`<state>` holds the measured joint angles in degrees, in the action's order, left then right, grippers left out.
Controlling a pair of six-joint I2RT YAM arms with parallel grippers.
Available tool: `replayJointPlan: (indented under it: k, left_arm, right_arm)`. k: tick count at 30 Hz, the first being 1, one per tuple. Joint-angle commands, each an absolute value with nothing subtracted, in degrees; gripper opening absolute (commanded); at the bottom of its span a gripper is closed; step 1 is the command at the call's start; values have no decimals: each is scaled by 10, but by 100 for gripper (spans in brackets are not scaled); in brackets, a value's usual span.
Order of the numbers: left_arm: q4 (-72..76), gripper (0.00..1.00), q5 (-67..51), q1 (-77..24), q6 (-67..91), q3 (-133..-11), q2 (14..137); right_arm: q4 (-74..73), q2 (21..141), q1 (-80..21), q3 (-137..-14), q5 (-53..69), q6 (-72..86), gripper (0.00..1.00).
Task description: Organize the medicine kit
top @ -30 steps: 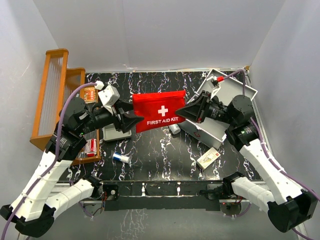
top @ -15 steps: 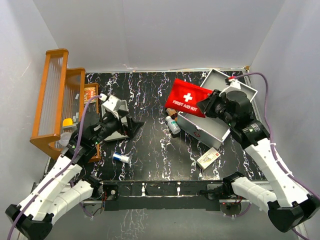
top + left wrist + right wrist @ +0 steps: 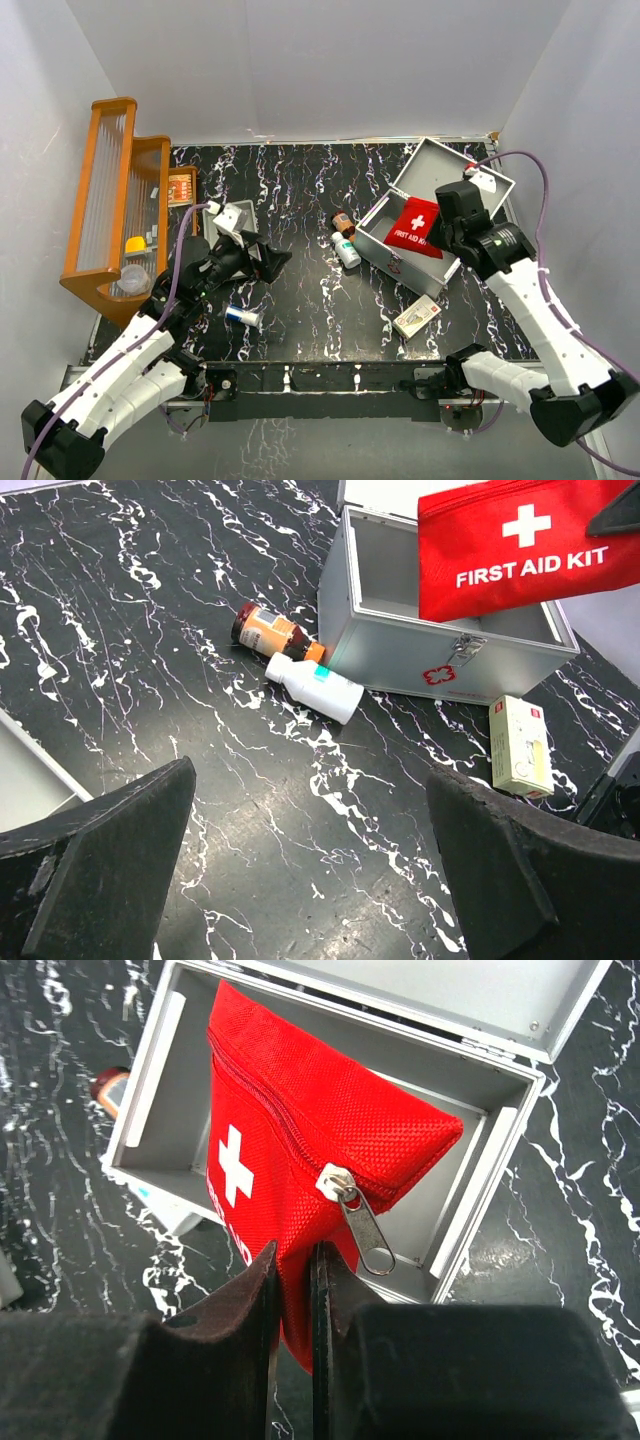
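The robot's right gripper will next move its hanging pouch to the left in the top view and down, to release it inside the open case below.
The medicine kit (image 3: pixel 403 264) is a light-grey metal case that stands open at the right, its lid (image 3: pixel 441 164) leaning back. My right gripper (image 3: pixel 441 233) is shut on one edge of the red first-aid pouch (image 3: pixel 414 226). The pouch hangs tilted over the case's open box. In the right wrist view the fingertips (image 3: pixel 293 1290) pinch the red fabric (image 3: pixel 290 1150) just below the zipper pull (image 3: pixel 365 1236), with the case (image 3: pixel 482 1172) beneath. My left gripper (image 3: pixel 276 258) is open at the left, over bare table, with nothing between its fingers (image 3: pixel 310 860).
An amber bottle (image 3: pixel 343 222) and a white bottle (image 3: pixel 348 251) lie just left of the case. A small box (image 3: pixel 417 317) lies in front of it. A blue-capped tube (image 3: pixel 241 316) lies near the left arm. A wooden rack (image 3: pixel 110 200) lines the left edge.
My left gripper has moved a little toward the front. The right gripper has carried the pouch to the right, over the open case.
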<state>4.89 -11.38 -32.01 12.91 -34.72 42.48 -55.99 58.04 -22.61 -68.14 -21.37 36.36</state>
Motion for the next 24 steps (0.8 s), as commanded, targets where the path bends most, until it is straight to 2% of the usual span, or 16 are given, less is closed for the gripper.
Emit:
replayJointPlan:
  k: [1, 11, 20, 21, 24]
  left_arm:
    - [85, 99, -120, -322, 125, -328, 411]
    - [100, 99, -140, -321, 124, -320, 430]
    - [98, 99, -169, -322, 121, -325, 445]
    - [97, 99, -170, -322, 122, -324, 445]
    - [98, 99, -177, -322, 119, -324, 450]
  right_arm:
    - [-547, 601, -227, -693, -263, 394, 0]
    - [-410, 702, -218, -664, -205, 375, 0]
    - [-354, 774, -206, -647, -170, 385, 0]
    - [-353, 777, -205, -643, -178, 383, 2]
    - [-369, 782, -205, -631, -226, 383, 20]
